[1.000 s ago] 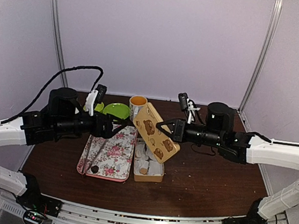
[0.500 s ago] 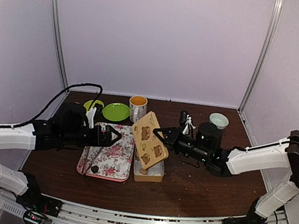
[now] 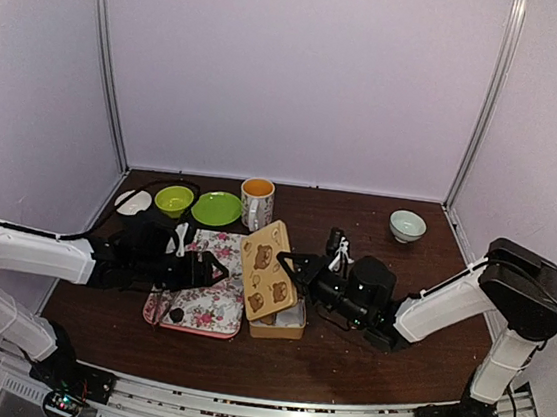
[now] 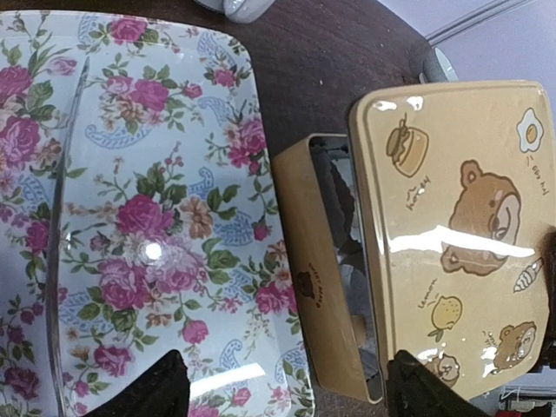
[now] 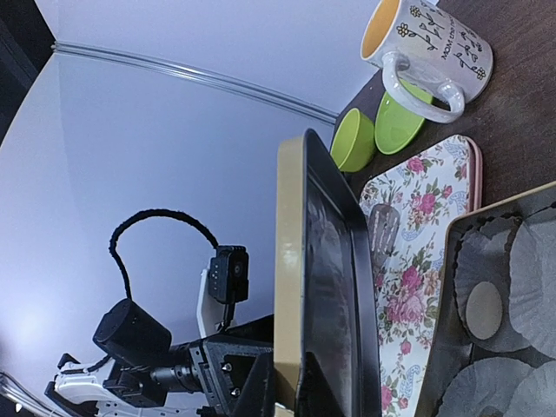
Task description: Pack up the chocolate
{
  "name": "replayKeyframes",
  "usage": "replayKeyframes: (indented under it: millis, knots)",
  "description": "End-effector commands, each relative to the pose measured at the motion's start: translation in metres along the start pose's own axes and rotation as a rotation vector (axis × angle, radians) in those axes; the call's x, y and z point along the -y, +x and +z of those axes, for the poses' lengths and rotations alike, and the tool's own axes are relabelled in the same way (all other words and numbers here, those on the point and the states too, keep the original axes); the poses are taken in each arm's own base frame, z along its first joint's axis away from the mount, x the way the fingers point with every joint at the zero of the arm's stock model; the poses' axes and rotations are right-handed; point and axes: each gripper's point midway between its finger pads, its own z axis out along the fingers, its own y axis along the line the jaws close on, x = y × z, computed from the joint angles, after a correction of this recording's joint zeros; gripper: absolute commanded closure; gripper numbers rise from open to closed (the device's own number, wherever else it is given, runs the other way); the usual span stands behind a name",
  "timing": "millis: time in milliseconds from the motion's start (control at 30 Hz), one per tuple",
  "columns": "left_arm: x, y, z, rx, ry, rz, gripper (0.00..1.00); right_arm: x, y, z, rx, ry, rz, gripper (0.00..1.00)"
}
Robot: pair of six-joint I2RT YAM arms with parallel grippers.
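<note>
Next, my right gripper brings the bear-printed lid, still tilted above the paper cups, down toward the open tin [image 3: 287, 316] and onto the tin's rim.
The chocolate [image 3: 177, 314] is a tiny dark lump on the near end of the floral tray [image 3: 215, 302]. My left gripper [image 3: 216, 267] hovers open and empty over the tray's right side, beside the open tan tin [image 3: 284, 322]; in the left wrist view its fingertips [image 4: 149, 393] frame the tray [image 4: 148, 191] and the tin wall [image 4: 313, 295]. The chocolate is out of both wrist views. My right gripper [image 3: 295, 263] is shut on the bear-printed tin lid [image 3: 267, 271], tilted on edge over the tin. The lid shows in the left wrist view [image 4: 460, 234] and edge-on in the right wrist view [image 5: 321, 287].
A mug [image 3: 256, 199], green plate [image 3: 216, 207], green bowl [image 3: 174, 200] and white dish [image 3: 132, 201] stand behind the tray. A pale bowl [image 3: 407, 224] sits back right. The tin [image 5: 504, 295] holds white paper cups. A slotted utensil [image 5: 382, 228] lies on the tray.
Both arms have dropped lower and nearer the table front. The right gripper has brought the lid down toward the tin. The left gripper has sunk over the tray.
</note>
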Motion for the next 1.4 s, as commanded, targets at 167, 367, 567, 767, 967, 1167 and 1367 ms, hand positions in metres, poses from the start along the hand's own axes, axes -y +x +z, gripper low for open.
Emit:
replayKeyframes:
  millis: [167, 367, 567, 767, 967, 1167, 1367]
  knots:
    - [0.02, 0.002, 0.031, -0.062, 0.126, 0.007, 0.32, 0.007, -0.002, 0.001, 0.065, -0.058, 0.046, 1.0]
    - [0.025, 0.004, 0.04, -0.091, 0.149, 0.016, 0.37, 0.027, -0.004, -0.009, 0.092, -0.001, 0.035, 0.99]
    - [0.035, 0.01, 0.051, -0.128, 0.223, 0.004, 0.46, 0.038, -0.002, -0.01, 0.089, 0.044, 0.013, 0.95]
    - [0.038, 0.017, 0.061, -0.177, 0.249, 0.001, 0.49, 0.044, -0.005, -0.01, 0.096, 0.069, -0.011, 0.92]
    - [0.042, 0.02, 0.069, -0.204, 0.27, -0.008, 0.51, 0.053, -0.008, -0.009, 0.086, 0.111, -0.028, 0.86]
    - [0.046, 0.019, 0.073, -0.209, 0.287, -0.014, 0.57, 0.058, -0.014, -0.009, 0.066, 0.166, -0.081, 0.76]
    - [0.047, 0.019, 0.074, -0.213, 0.293, -0.014, 0.59, 0.061, -0.022, -0.012, 0.037, 0.241, -0.166, 0.69]
